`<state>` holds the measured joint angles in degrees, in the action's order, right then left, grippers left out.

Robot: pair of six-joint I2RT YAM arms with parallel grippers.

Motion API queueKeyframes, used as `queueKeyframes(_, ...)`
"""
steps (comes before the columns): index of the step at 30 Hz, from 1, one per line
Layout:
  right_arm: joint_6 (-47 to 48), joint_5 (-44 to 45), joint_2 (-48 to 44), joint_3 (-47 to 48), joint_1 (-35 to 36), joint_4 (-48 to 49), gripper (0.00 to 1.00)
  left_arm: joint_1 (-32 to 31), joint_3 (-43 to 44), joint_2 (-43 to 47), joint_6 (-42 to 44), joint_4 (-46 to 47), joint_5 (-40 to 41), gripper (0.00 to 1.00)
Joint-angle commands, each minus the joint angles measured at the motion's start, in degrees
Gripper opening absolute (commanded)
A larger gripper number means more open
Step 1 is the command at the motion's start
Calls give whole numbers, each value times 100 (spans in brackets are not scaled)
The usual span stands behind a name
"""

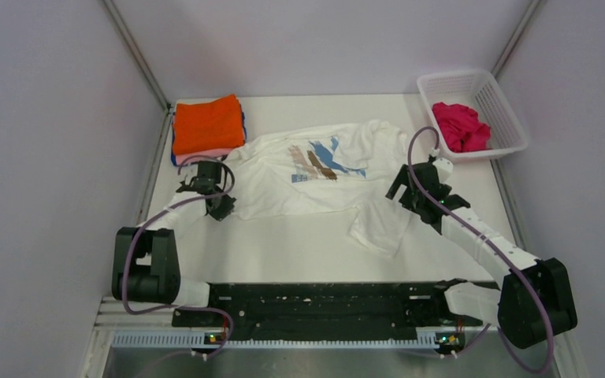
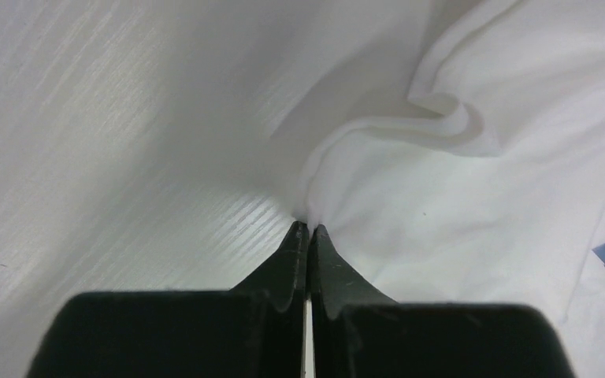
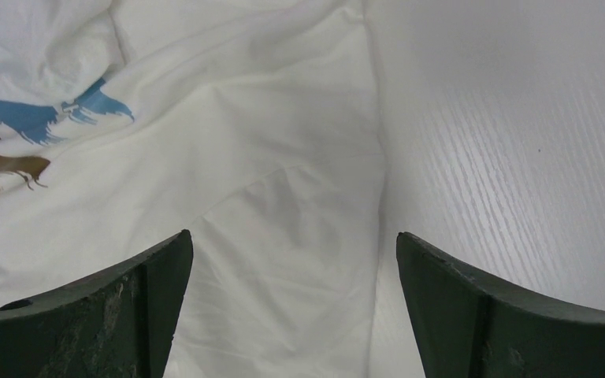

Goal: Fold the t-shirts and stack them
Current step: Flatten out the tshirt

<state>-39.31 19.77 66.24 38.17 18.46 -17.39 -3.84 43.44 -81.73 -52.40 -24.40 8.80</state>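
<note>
My right gripper moves back and down to the near end of the flap (image 1: pixel 379 247) next, since my left gripper already pinches the white shirt's opposite side.
A white t-shirt (image 1: pixel 315 169) with a blue, brown and tan print lies spread and rumpled across the middle of the table. My left gripper (image 1: pixel 222 206) is at its left edge, shut on a pinch of the white cloth (image 2: pixel 339 189), which bunches up right at the fingertips (image 2: pixel 309 228). My right gripper (image 1: pixel 403 191) hovers open over the shirt's right side, and white cloth (image 3: pixel 283 197) fills the space between its fingers. A folded stack (image 1: pixel 207 126), orange on top with pink and blue edges below, sits at the back left.
A white lattice basket (image 1: pixel 512 118) at the back right holds a crumpled magenta shirt (image 1: pixel 461 126). One sleeve or flap (image 1: pixel 378 228) of the white shirt hangs toward the near side. White walls close in the table on the left and right.
</note>
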Motion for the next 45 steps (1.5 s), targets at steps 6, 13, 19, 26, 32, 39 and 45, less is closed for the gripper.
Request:
queueKeyframes(6,-431,-184,-608,234,1090,-2444,87,-3,-207,861,489,-32,-22,0)
queueKeyframes(13,-836,-650,-513,-280,1406,-2244,69,-3,-257,1005,434,-54,69,0)
queueKeyframes(19,-929,-1132,-246,-624,1423,-1680,57,-3,-257,1050,456,-155,144,0)
queueKeyframes(26,-1006,-1241,-137,-780,1478,-1704,53,-3,-264,1078,465,-161,175,0)
queueKeyframes(32,-1180,-1328,71,-868,1517,-1346,42,-3,-257,1051,465,-156,162,0)
queueKeyframes(39,-1238,-898,-5,-722,1532,-1213,0,-3,-267,1215,532,-129,61,0)
queueKeyframes(45,-947,114,-491,69,1490,-841,0,-23,121,1580,680,-110,-312,0)
